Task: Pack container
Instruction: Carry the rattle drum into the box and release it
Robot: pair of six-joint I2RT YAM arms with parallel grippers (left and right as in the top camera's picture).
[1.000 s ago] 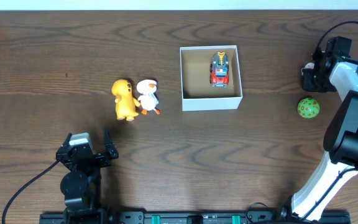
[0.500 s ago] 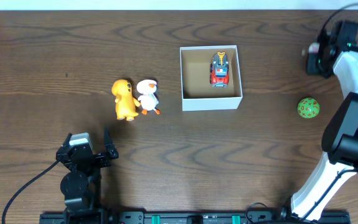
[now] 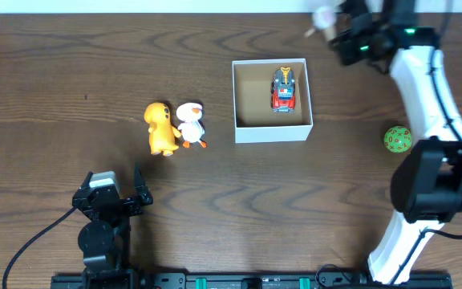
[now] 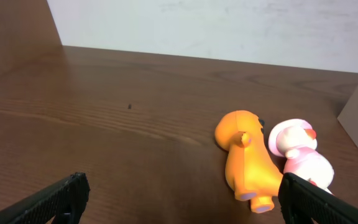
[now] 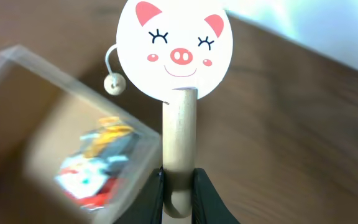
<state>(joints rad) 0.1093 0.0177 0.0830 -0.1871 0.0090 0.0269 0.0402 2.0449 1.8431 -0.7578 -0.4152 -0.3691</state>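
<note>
Next, my right gripper turns and brings the drum back and down over the container's near side [image 3: 271,115] [image 5: 51,184].
The container [image 3: 273,132] is a square white box with a brown floor, standing at the table's centre right with a red and blue toy car [image 3: 284,88] inside. My right gripper [image 3: 339,34] hovers just beyond its far right corner. In the right wrist view this gripper [image 5: 179,182] is shut on the wooden handle of a pig-face rattle drum [image 5: 174,45], with the blurred container [image 5: 14,62] and car [image 5: 95,165] below left. My left gripper [image 3: 115,178] stands open near the front left, and in its own view [image 4: 182,193] nothing is between its fingers.
An orange toy animal [image 3: 160,128] and a white duck [image 3: 191,123] lie side by side left of the container, ahead of the left gripper [image 4: 247,155] [image 4: 300,152]. A green spotted ball [image 3: 398,139] rests near the right edge.
My right arm has swung left from the table's right edge to the container's far right corner, carrying the pig rattle. The left arm and the toys have not moved.
</note>
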